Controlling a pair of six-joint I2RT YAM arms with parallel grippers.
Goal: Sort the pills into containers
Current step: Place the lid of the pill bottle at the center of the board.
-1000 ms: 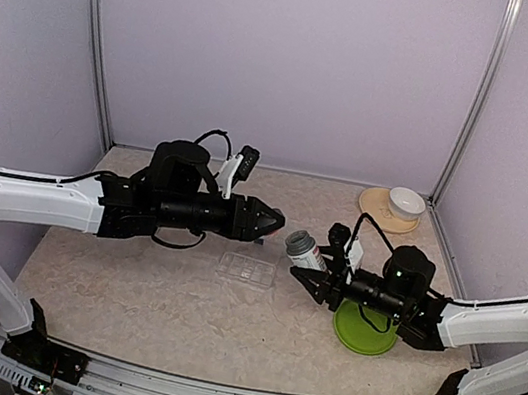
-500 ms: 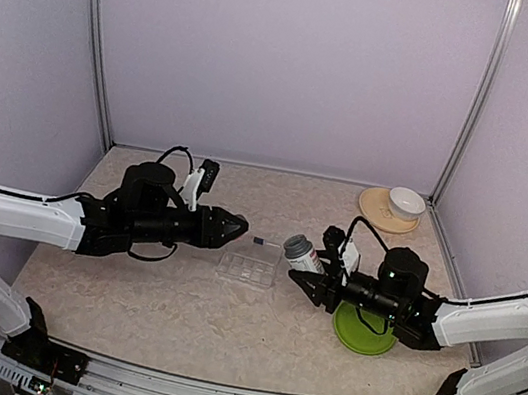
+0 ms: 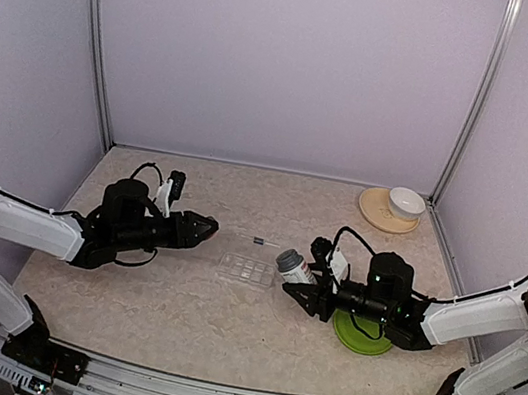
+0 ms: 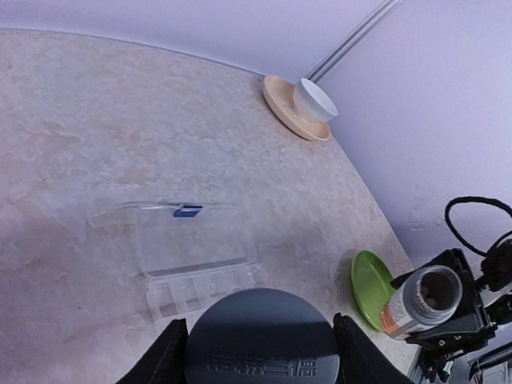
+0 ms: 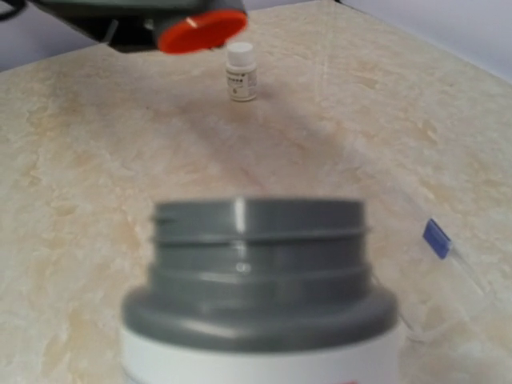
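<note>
My left gripper moves down to the table beside the pill box (image 3: pixel 246 271) next and tilts downward to release the grey bottle cap (image 4: pixel 260 340), since the table there is bare.
The clear pill box (image 3: pixel 246 271) lies flat mid-table, its lid open with a blue latch (image 3: pixel 257 242); the compartments look empty in the left wrist view (image 4: pixel 200 288). My right gripper (image 3: pixel 304 285) is shut on an open white pill bottle (image 3: pixel 291 265) with a grey threaded neck, tilted toward the box's right end. The bottle fills the lower middle of the right wrist view (image 5: pixel 260 280). Brownish pills (image 4: pixel 434 290) show inside its mouth. My left gripper (image 3: pixel 204 227) is shut on the grey bottle cap (image 4: pixel 260 340), left of the box.
A green plate (image 3: pixel 363 334) lies under my right wrist. A white bowl (image 3: pixel 406 202) sits on a beige saucer (image 3: pixel 380 209) at the back right corner. A small white vial (image 5: pixel 240 72) stands on the table near my left gripper.
My left arm has drawn back to the left with the cap, away from the bottle. My right gripper has carried the open bottle down.
</note>
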